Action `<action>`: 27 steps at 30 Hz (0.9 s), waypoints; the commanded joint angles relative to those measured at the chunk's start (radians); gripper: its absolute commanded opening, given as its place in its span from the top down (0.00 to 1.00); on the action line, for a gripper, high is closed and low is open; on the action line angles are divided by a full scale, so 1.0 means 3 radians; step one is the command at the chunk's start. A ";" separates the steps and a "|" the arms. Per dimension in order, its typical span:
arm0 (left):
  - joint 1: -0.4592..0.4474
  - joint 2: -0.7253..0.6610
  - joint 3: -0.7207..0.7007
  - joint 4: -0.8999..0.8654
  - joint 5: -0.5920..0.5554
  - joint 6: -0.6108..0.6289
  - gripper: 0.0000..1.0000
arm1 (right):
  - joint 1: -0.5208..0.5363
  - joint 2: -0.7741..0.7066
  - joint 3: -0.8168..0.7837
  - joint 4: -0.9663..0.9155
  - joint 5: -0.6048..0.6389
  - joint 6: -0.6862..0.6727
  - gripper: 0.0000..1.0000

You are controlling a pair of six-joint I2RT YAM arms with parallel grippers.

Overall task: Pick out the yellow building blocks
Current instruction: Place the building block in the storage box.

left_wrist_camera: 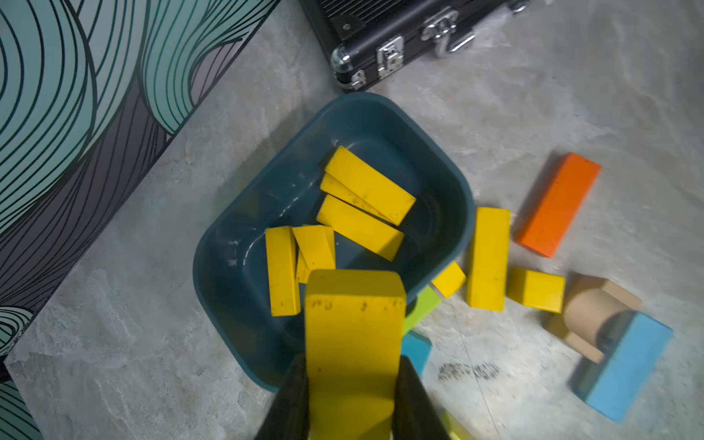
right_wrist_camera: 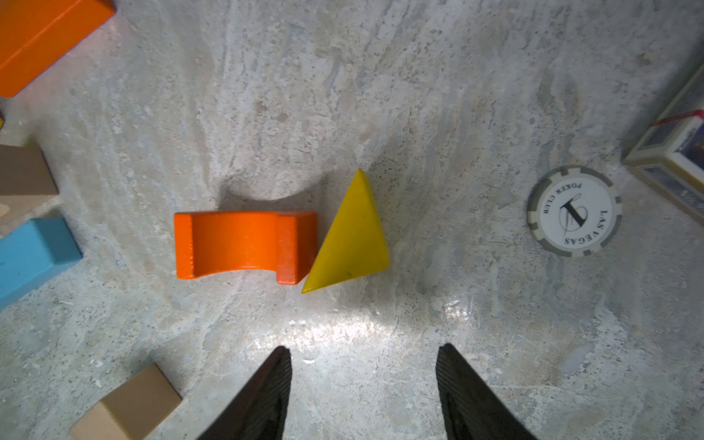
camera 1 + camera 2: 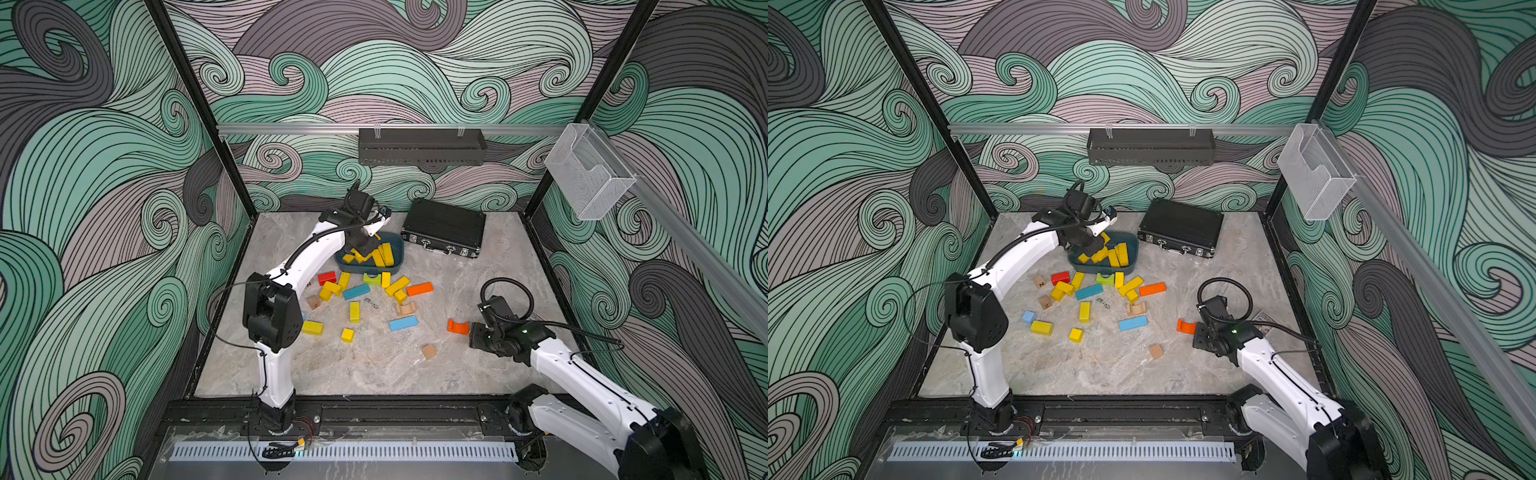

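Observation:
The long yellow block [image 1: 354, 324] in my left gripper should go down next to the teal bin's bottom below, beside the yellow blocks already gathered there. My left gripper should then release it.
My left gripper [image 1: 352, 362] is shut on a long yellow block [image 1: 354, 324], held over the near rim of a teal bin [image 1: 228, 266]. Several yellow building blocks [image 1: 369, 186] lie inside that bin. In both top views more yellow blocks lie loose on the table, among them a bar [image 3: 354, 311] and two short cuboids [image 3: 312, 328] [image 3: 1076, 335]. My right gripper [image 2: 365, 348] is open above bare table. Just beyond its fingertips a yellow triangular wedge [image 2: 350, 240] touches an orange arch block [image 2: 244, 244]. In the top views the wedge is hidden under that gripper [image 3: 473, 332].
A black case [image 3: 444, 232] lies right of the bin. Blue [image 3: 403, 323], orange [image 3: 419, 289], red [image 3: 327, 277], lime-green [image 3: 372, 279] and plain wood [image 3: 429, 351] blocks are mixed among the yellow ones. A poker chip [image 2: 574, 210] and a card box [image 2: 678, 160] lie near the wedge.

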State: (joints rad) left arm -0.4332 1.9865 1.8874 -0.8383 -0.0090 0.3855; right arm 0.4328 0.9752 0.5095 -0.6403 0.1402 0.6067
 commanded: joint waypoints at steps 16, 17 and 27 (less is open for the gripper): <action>0.0313 0.0642 0.0333 0.0001 0.0183 -0.0032 0.65 | -0.0031 0.0810 0.0295 0.0079 0.0116 -0.0189 0.36; 0.0321 0.0639 0.0321 0.0008 0.0183 -0.0027 0.59 | -0.0031 0.0852 0.0321 0.0079 0.0107 -0.0214 0.35; 0.0375 0.0565 0.0135 0.0051 0.0244 -0.0054 0.30 | -0.0063 0.1169 0.0581 0.0023 0.0126 -0.0380 0.34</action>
State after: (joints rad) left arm -0.3294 2.1868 1.9385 -0.8291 0.0391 0.3801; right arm 0.4244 1.2961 0.6559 -0.6174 0.1608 0.5163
